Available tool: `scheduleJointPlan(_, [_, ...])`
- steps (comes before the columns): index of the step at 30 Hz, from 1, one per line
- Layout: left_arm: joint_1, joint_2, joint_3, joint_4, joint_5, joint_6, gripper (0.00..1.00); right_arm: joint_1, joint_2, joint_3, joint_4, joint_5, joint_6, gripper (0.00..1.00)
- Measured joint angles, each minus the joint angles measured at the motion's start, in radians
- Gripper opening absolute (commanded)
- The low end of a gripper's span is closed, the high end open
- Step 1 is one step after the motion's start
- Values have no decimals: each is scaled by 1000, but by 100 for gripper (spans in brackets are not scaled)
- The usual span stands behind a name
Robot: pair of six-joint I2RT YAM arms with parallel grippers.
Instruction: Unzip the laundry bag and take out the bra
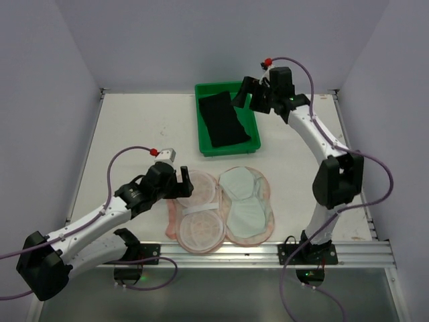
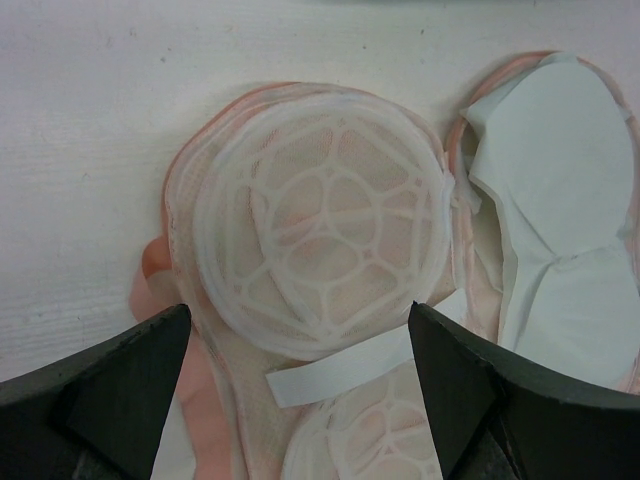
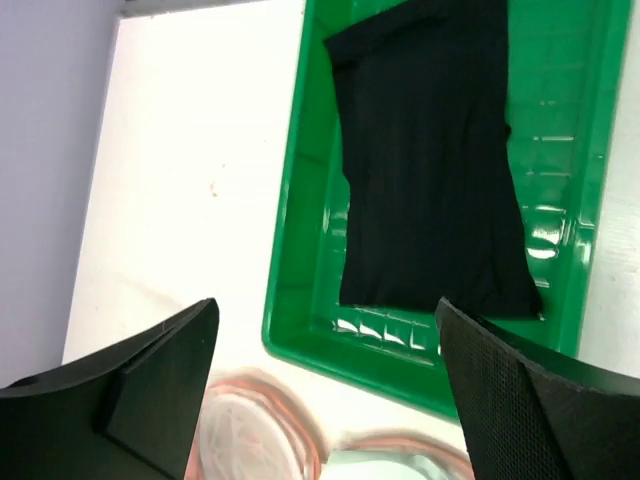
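My right gripper should next go back from the tray [image 1: 199, 117] and down onto the pale white bra's narrow middle [image 1: 253, 193], because it is below the gripper, toward my base.
The laundry bag [image 1: 221, 208] lies unzipped and spread flat in two peanut-shaped halves near the table's front. The left half shows white plastic lattice domes [image 2: 330, 230], the right half has the pale white bra lying on it. A black cloth [image 1: 224, 119] lies folded in the green tray [image 1: 199, 117], apart from the bag. My left gripper [image 1: 181, 182] is open and empty, just above the bag's left half [image 2: 298, 320]. My right gripper [image 1: 249, 94] is open and empty, high above the tray's right side. In the right wrist view [image 3: 327, 305] the bra [image 3: 430, 170] and tray [image 3: 300, 300] lie below it.
A white strap [image 2: 340, 370] crosses between the two domes of the bag's left half. A pink loop [image 2: 150, 270] sticks out at the bag's left edge. Purple walls close the table on three sides. An aluminium rail [image 1: 268, 251] runs along the front edge.
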Motion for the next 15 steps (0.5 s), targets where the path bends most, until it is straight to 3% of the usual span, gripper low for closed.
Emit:
scheduleJointPlan(6, [0,35,-21,10,39,-21,94,0,-465,-447,36,24,2,93])
scheduleJointPlan(15, [0,154,-23,60,92,-32,93,24,-806,-1089,69,17,56,92])
